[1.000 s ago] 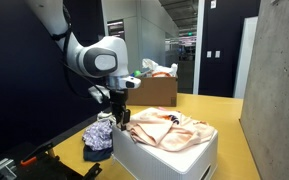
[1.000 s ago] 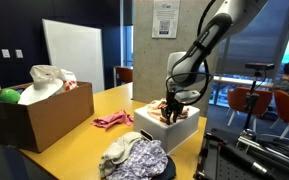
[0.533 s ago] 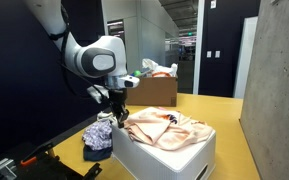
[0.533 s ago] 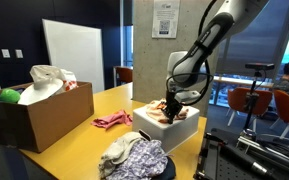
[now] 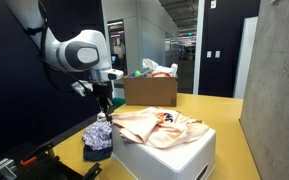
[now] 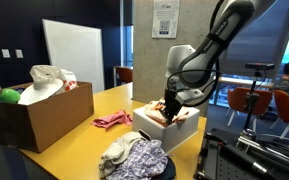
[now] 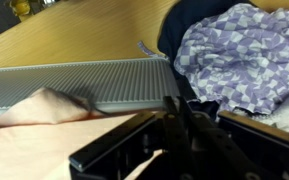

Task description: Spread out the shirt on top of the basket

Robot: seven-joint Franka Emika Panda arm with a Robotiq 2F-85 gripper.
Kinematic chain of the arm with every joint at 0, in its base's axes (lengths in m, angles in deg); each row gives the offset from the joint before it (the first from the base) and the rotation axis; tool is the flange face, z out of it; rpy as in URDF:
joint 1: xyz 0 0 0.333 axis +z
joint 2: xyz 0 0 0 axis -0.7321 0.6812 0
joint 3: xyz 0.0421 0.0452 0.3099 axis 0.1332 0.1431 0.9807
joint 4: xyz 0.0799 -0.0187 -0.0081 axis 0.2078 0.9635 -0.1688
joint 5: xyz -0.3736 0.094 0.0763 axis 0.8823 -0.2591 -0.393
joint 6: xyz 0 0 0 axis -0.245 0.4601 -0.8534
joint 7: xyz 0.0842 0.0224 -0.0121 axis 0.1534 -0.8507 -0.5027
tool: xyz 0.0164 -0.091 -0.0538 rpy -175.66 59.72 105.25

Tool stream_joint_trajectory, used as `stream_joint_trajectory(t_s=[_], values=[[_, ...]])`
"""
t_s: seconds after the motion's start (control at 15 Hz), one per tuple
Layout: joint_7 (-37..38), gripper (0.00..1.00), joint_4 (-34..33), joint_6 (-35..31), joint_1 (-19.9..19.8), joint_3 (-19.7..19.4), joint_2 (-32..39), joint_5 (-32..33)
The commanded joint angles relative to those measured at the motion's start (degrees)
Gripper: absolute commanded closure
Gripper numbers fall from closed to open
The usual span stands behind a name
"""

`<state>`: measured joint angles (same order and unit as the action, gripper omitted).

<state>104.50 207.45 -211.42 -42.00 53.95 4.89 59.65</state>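
Observation:
The shirt still lies rumpled atop the basket [image 5: 179, 158], so its corner next goes up high in my gripper, swings toward the cardboard box and gets released there.
The peach shirt [image 5: 159, 125] lies on top of the white basket [image 5: 179, 158], one corner drawn out past the basket's edge toward the gripper [image 5: 105, 104]. The gripper is shut on that corner, just off the basket's side and above the blue-and-white cloth. In an exterior view the gripper [image 6: 165, 108] sits low over the shirt [image 6: 171, 114] on the basket [image 6: 176, 132]. The wrist view shows the closed fingers [image 7: 174, 103], peach fabric [image 7: 34, 130] beside them, and a ribbed part of the basket [image 7: 74, 82].
A blue-and-white cloth bundle [image 5: 99, 138] [image 6: 134, 158] [image 7: 244, 55] lies right beside the basket. A brown cardboard box [image 5: 150, 91] [image 6: 34, 118] holding items stands farther back on the yellow table [image 6: 84, 135]. A pink cloth [image 6: 112, 120] lies between box and basket.
The gripper has moved away from the basket's middle toward the cloth-bundle side, pulling the shirt corner with it. The shirt now lies flatter and wider.

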Motion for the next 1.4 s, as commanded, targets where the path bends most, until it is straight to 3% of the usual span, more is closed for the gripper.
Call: stream_joint_trajectory(t_s=[0.0, 0.27, 0.67, 1.33], values=[[4.8, 0.98, 2.9, 0.7, 2.8, -0.6, -6.6, 4.0], [4.8, 0.98, 2.4, 1.4, 2.4, 1.5, -11.3, 4.2], [2.1, 0.98, -2.6, -0.3, 0.1, 2.9, -12.8, 2.7], [-14.3, 0.98, -26.9, 2.2, -3.8, 6.7, 4.0, -10.0]])
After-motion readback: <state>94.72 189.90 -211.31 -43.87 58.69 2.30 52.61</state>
